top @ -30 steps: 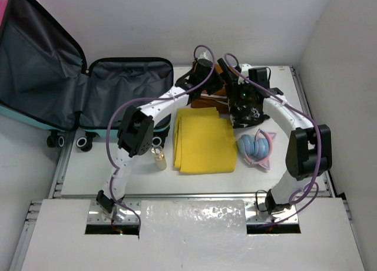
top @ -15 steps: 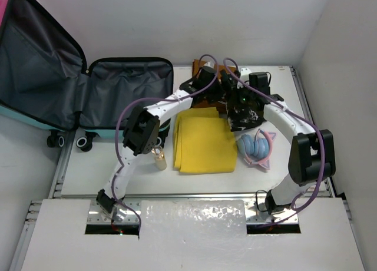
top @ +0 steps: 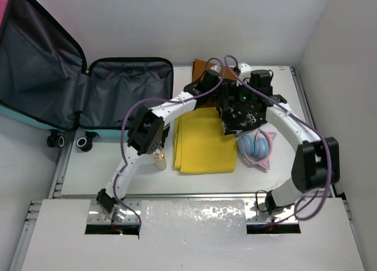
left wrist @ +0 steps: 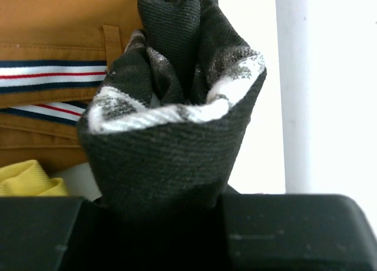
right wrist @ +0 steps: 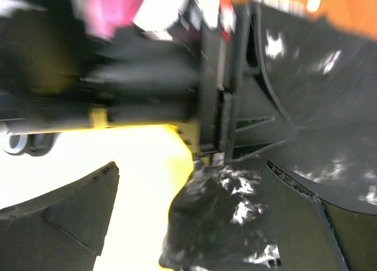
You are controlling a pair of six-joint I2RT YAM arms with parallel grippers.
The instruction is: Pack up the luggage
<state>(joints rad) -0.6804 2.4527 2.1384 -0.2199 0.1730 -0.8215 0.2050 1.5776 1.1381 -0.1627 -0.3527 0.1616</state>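
Observation:
I will swing my left gripper left in the top view, as the luggage's open section is empty, then bring the black garment down toward its hinge side.
The luggage (top: pixel 121 97) lies open at the far left, its dark grey lining showing and its lid (top: pixel 35 62) tipped back. A black garment with white flecks (top: pixel 240 112) is bunched at the back right, partly over the yellow cloth (top: pixel 203 142). My left gripper (top: pixel 221 97) (left wrist: pixel 162 206) is shut on a fold of the black garment (left wrist: pixel 171 124). My right gripper (top: pixel 246 99) (right wrist: pixel 188 177) stands open just beside it, with the black garment (right wrist: pixel 235 218) lying loose between its fingers. The right wrist view is blurred.
Brown trousers with a striped band (left wrist: pixel 53 59) lie behind the garment at the back edge (top: pixel 201 65). Blue and pink headphones (top: pixel 254 148) sit right of the yellow cloth. A small bottle (top: pixel 159 159) stands left of it. The right wall is close.
My left arm has reached right and its jaws have closed on the black garment. My right gripper, shut before, has opened and let the garment go.

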